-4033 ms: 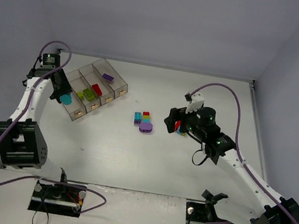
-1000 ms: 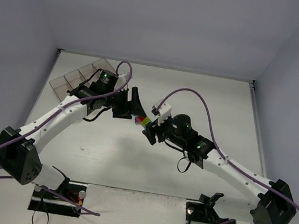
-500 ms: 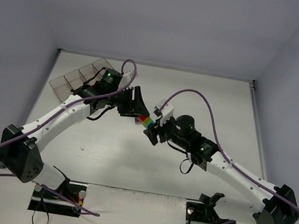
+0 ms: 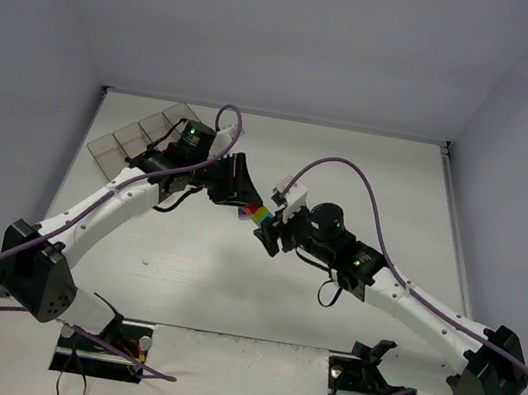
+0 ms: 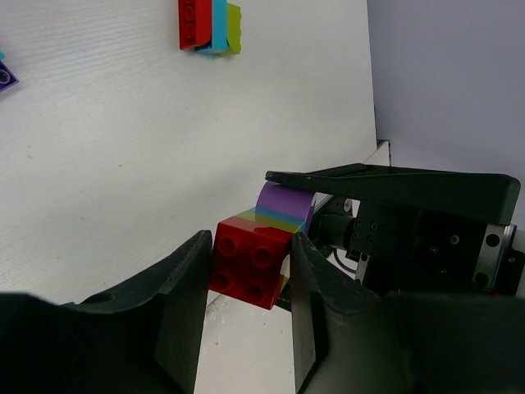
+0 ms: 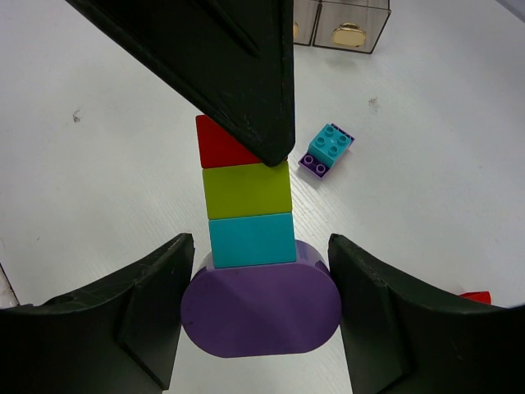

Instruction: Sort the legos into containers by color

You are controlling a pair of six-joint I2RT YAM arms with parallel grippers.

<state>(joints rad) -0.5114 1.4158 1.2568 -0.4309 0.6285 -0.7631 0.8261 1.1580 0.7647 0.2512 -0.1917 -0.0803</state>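
The red brick (image 5: 250, 263) goes to the left in the top view with my left gripper next, over the containers for its release, since my right gripper holds the purple piece.
A stack of legos is held in the air over the middle of the table (image 4: 259, 216). From one end it is a round purple piece (image 6: 261, 305), a cyan brick (image 6: 252, 240), a lime green brick (image 6: 246, 190) and a red brick (image 5: 250, 263). My right gripper (image 6: 261, 308) is shut on the purple piece. My left gripper (image 5: 250, 271) is shut on the red brick from the opposite end. The containers (image 4: 137, 136) stand at the back left, partly hidden by my left arm.
A small red, cyan and lime stack (image 5: 209, 25) lies on the table. A cyan brick on a purple plate (image 6: 326, 149) lies nearby, below the held stack. A red bit (image 6: 476, 297) shows at the right edge.
My left arm has swung from the containers to the stack in my right gripper and closed on its red end. Over the last half second both grippers hardly moved.
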